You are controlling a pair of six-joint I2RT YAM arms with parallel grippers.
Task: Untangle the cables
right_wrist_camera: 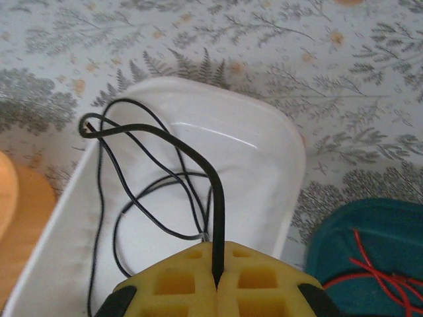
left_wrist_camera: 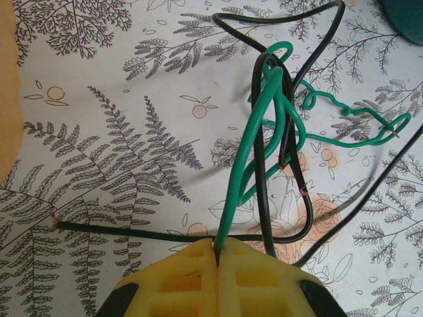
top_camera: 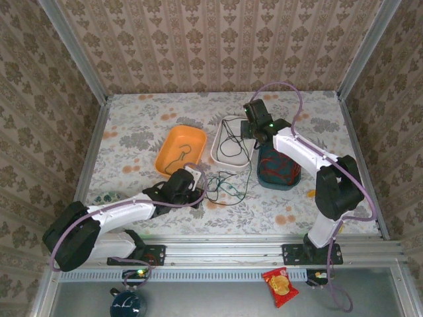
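I will lower the black cable into the white tray with my right gripper and let go of that cable, because other black cables already lie in the tray.
A tangle of green and black cables (top_camera: 225,185) lies on the flowered table in front of the left arm. My left gripper (left_wrist_camera: 217,247) is shut on the end of a green cable (left_wrist_camera: 254,132), which rises and loops around a black cable (left_wrist_camera: 264,172). In the top view that left gripper (top_camera: 197,188) is low, just left of the tangle. My right gripper (right_wrist_camera: 216,254) is shut on a thick black cable (right_wrist_camera: 198,162) above the white tray (right_wrist_camera: 264,152), which holds thinner black cables. Red cables (right_wrist_camera: 377,271) lie in the teal container (right_wrist_camera: 370,231).
An orange tray (top_camera: 180,148) with a thin dark cable in it sits left of the white tray (top_camera: 218,155). The teal container (top_camera: 277,168) stands under the right forearm. A snack bag (top_camera: 280,285) lies below the rail. Patterned walls close in three sides.
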